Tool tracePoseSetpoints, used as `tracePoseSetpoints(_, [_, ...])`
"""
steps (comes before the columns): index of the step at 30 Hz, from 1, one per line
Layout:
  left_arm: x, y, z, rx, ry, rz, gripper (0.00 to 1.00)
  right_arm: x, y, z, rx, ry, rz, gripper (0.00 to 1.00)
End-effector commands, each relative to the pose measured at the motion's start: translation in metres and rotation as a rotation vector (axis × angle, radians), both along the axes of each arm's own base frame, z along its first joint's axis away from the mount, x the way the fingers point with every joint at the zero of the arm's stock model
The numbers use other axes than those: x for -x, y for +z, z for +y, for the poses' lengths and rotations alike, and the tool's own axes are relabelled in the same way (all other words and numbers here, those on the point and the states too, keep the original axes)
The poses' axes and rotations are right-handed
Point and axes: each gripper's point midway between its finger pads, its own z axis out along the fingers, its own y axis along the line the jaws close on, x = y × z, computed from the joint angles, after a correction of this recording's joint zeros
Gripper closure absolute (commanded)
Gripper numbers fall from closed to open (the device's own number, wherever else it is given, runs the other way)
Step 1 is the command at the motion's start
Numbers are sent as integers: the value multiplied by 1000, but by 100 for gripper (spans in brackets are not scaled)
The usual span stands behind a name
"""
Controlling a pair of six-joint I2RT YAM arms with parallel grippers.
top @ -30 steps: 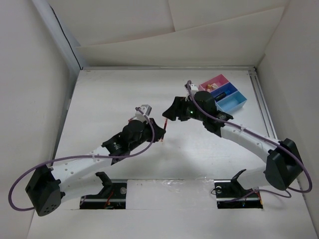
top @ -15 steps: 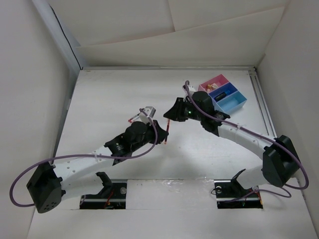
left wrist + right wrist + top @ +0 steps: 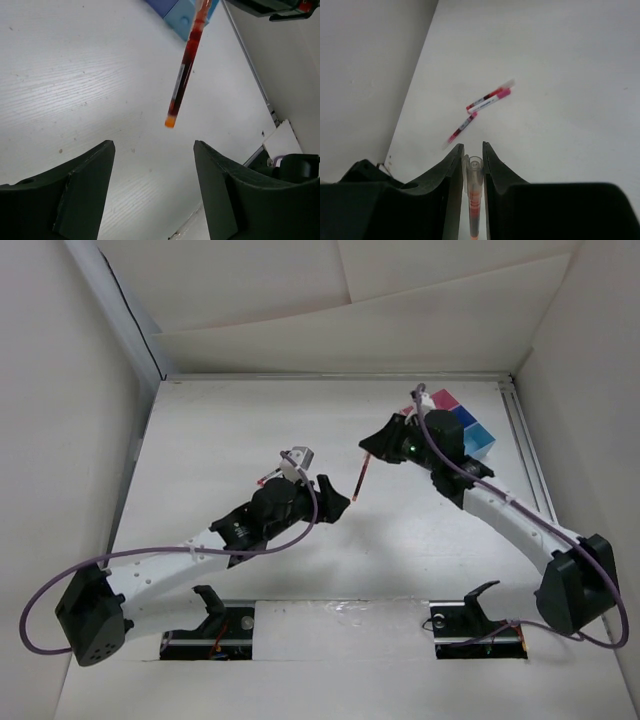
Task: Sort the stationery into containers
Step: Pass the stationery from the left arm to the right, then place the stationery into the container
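Next, my right gripper carries the red pen (image 3: 360,480) right in the top view to the light blue container (image 3: 480,439) below, lowers it and releases.
A thin red pen (image 3: 360,480) is held nearly level above the table, and my right gripper (image 3: 374,448) is shut on its clear cap end (image 3: 474,167). In the left wrist view the same red pen (image 3: 184,75) floats free, its orange tip above and beyond my left gripper (image 3: 154,150), which is open and holds nothing. Three joined containers sit at the far right: pink (image 3: 441,400), dark blue (image 3: 463,417) and light blue (image 3: 481,439), partly hidden behind the right arm. More red and pink pens (image 3: 489,98) lie on the table, with another one (image 3: 460,131) just below them.
The white table (image 3: 220,430) is walled on the left, back and right. A metal rail (image 3: 527,455) runs along the right edge beside the trays. My left wrist (image 3: 275,505) covers most of the loose pens in the top view.
The left gripper has opened and let go of the red pen. The right gripper has shut on it and carried it up and to the right, nearer the trays.
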Motion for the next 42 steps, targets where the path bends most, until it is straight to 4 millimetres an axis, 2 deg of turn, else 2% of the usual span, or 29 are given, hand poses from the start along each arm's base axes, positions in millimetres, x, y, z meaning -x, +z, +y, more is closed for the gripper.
tracePoseSetpoints(1, [-9,50,-2,76,19,-103,39,-18,29,-36,-16,-103,-93,100])
tracePoseSetpoints(2, [-8,51,-1,76,19,-103,36,-20,30,-48,-2,-132,-94,100])
tracePoseSetpoints(3, [-9,55,2,81,32,-111,35,-31,32,-66,2,-188,-94,100])
tracePoseSetpoints(6, [-8,65,11,95,56,-130,35,-42,43,-101,2,-283,-112,100])
tracePoseSetpoints(7, [-6,66,16,102,67,-138,35,-52,46,-131,13,-384,-121,100])
tracePoseSetpoints(8, [-4,65,18,110,70,-132,35,-57,52,-149,20,-448,-130,100])
tracePoseSetpoints(9, [-4,63,20,108,78,-133,35,-60,57,-167,28,-513,-137,100])
tracePoseSetpoints(10, [-4,56,24,97,93,-130,35,-69,54,-206,48,-662,-127,100])
tracePoseSetpoints(12, [-2,51,26,94,96,-116,35,-74,64,-243,37,-826,-124,100])
tracePoseSetpoints(13, [-2,38,29,78,108,-95,35,-76,59,-259,48,-896,-96,100])
tracePoseSetpoints(14, [-3,33,31,73,121,-86,35,-76,56,-289,64,-1019,-82,100])
tracePoseSetpoints(15, [-3,28,33,63,130,-82,35,-78,60,-301,59,-1072,-77,100])
tracePoseSetpoints(17, [-6,18,40,41,167,-68,35,-79,55,-329,54,-1190,-54,100])
tracePoseSetpoints(18, [-6,10,43,30,184,-47,35,-79,52,-333,57,-1216,-47,100])
tracePoseSetpoints(19, [-7,11,44,38,197,-41,35,-81,51,-338,53,-1246,-44,100])
tracePoseSetpoints(22, [-8,-4,50,5,230,-23,35,-77,44,-366,68,-1387,-33,100])
tracePoseSetpoints(23, [-8,-4,50,5,230,-23,35,-81,35,-367,68,-1402,-13,100])
tracePoseSetpoints(29, [-12,-6,55,-9,260,-28,36,-100,18,-390,133,-1496,22,100])
tracePoseSetpoints(31, [-13,-8,59,-24,283,-29,36,-104,9,-392,153,-1509,38,100])
tracePoseSetpoints(32, [-14,-12,62,-34,292,-27,36,-106,-3,-394,172,-1521,68,100])
tracePoseSetpoints(37, [-16,-12,66,-32,316,-38,36,-110,-13,-402,206,-1559,82,100])
tracePoseSetpoints(41, [-19,-12,72,-46,345,-53,36,-115,-19,-384,248,-1536,83,100])
tracePoseSetpoints(42, [-19,-16,75,-56,360,-41,36,-116,-23,-379,265,-1536,83,96])
